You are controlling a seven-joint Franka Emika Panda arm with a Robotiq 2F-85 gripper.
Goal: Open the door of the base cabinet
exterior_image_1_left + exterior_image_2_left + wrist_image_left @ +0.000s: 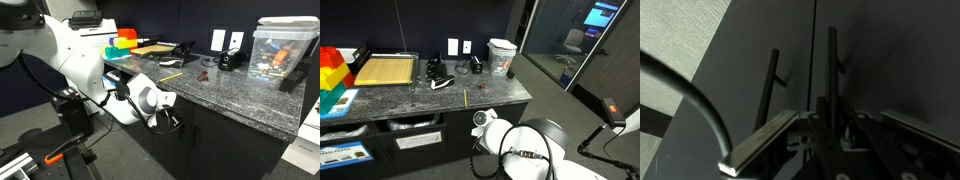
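Note:
The robot's gripper should next swing back from the front of the cabinet and around toward the drawers with white labels, then let go of the door's handle, because the door is still flush.
The base cabinet is long and matte black with a grey granite top. In the wrist view, which stands upside down, two black doors meet at a seam and both lie flush. The door has its slim bar handle beside the seam. The twin door has its own handle. My gripper is at the near end of the door's handle, and the bar runs between its dark fingers. They grip it. My gripper is against the cabinet front in an exterior view.
Black drawer fronts with white labels sit under the top. The counter carries a clear plastic bin, colourful blocks, a board and small items. Grey carpet floor lies before the cabinet. A tripod stands near the arm.

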